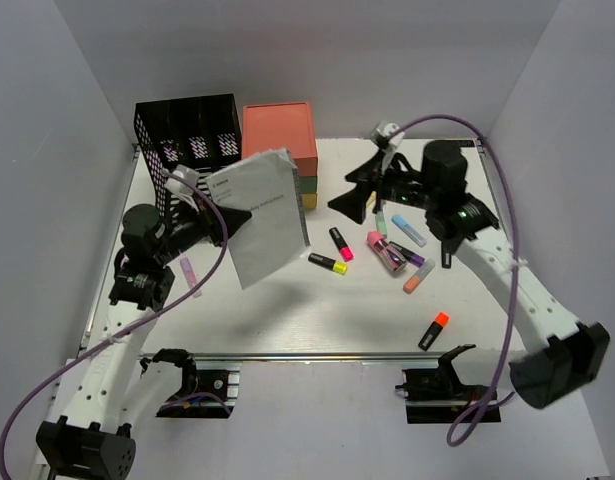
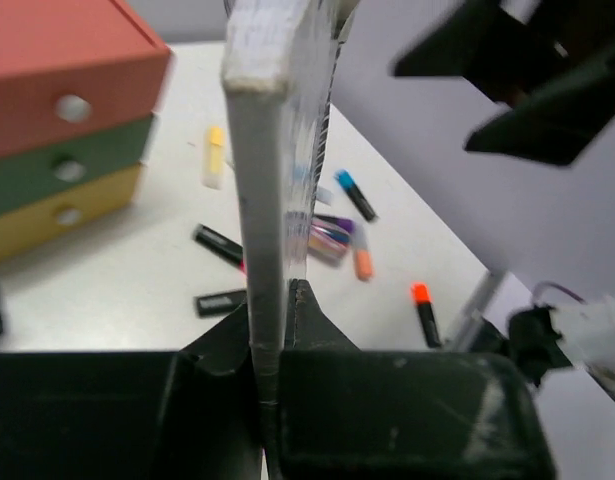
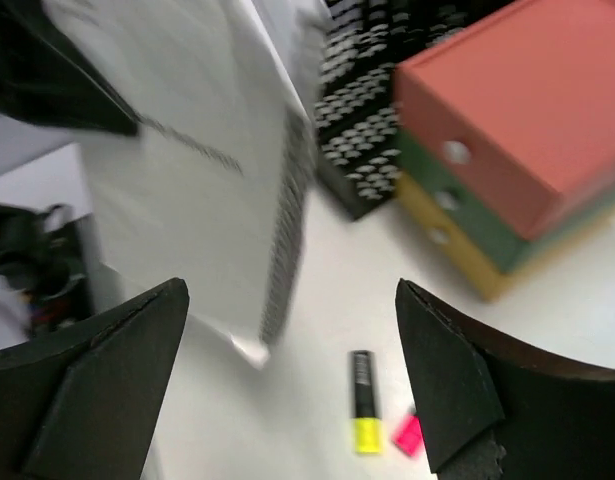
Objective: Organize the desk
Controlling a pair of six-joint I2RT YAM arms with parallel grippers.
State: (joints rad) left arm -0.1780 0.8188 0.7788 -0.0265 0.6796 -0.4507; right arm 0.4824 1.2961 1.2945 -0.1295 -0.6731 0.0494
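Note:
The black mesh file rack is outward and below. My left gripper should next turn the notebook toward the open front of the rack, lower it inside and let go.
The white desk holds scattered highlighters. My left gripper is shut on the left edge of a white spiral notebook and holds it tilted above the desk's left half. In the left wrist view the gripper clamps the notebook edge-on. My right gripper is open and empty, raised above the desk's far middle, facing the notebook. In the right wrist view the gripper is wide open, with the notebook ahead and a yellow highlighter below.
A black mesh file rack and a coral, green and yellow drawer unit stand at the back. Highlighters lie around: yellow, pink, a cluster, blue, orange, pale pink.

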